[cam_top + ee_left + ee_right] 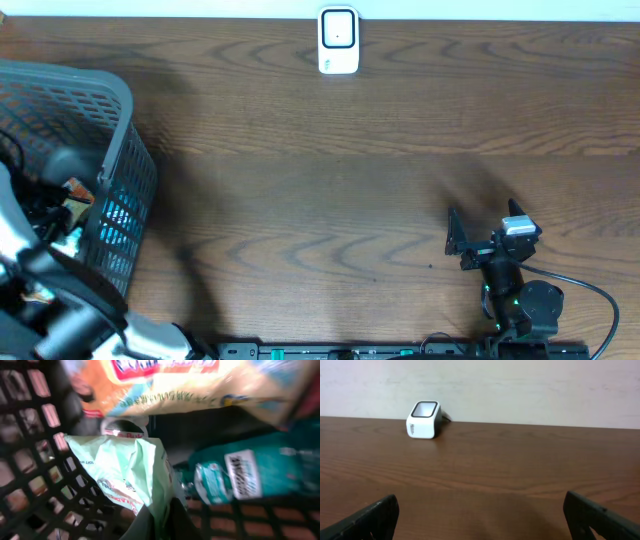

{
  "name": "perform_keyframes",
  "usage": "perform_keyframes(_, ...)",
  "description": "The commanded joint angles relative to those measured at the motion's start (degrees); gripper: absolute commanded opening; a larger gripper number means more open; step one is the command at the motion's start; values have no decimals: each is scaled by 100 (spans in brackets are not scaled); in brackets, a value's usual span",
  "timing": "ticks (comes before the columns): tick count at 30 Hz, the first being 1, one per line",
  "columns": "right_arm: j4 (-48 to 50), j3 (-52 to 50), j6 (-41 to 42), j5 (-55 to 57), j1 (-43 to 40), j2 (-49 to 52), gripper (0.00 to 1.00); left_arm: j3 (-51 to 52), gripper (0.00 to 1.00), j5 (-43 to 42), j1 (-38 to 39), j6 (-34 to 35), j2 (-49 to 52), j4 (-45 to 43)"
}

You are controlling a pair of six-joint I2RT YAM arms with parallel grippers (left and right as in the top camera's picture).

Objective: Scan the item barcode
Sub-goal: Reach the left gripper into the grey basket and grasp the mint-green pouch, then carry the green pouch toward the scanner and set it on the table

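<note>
The packet goes up over the basket's rim in my left gripper next, then down to be released on the table. Bare tabletop lies to the right in the overhead view.
In the left wrist view my left gripper (162,520) is down inside the basket. Its dark fingers are shut on the lower edge of a light green packet (125,465), the item. No barcode shows on it. The white scanner (338,41) stands at the far edge of the table, and the right wrist view has the scanner (424,420) at upper left. My right gripper (456,240) rests near the front right of the table. In its own view the right gripper (480,510) is open, with only bare wood between its fingers.
The grey mesh basket (110,90) sits at the table's left edge, with my left arm (40,270) reaching into it. Inside, a teal packet (235,477) and an orange and cream bag (190,385) lie by the green one, against the dark basket wall (30,475).
</note>
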State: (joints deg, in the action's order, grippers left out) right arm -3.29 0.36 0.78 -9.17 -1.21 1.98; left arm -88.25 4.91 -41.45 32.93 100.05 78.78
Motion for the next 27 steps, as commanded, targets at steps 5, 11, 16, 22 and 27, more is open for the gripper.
perform_keyframes(5, -20, -4, -66, 22, 50, -13, 99, -120, 7, 66, 2, -9, -1309, -157)
perform_keyframes(11, -20, -4, -66, 22, 50, -13, 99, -120, 7, -28, 13, -11, -2262, -387)
perform_keyframes(16, -20, -4, -66, 22, 50, -13, 99, -120, 7, -629, 332, -337, -3134, -885)
perform_keyframes(22, -20, -4, -66, 22, 50, -13, 99, -120, 7, -645, 1784, -334, -4210, -1672)
perform_keyframes(27, -20, -4, -66, 22, 50, -13, 99, -105, 7, -643, 3407, -334, -4380, -1888)
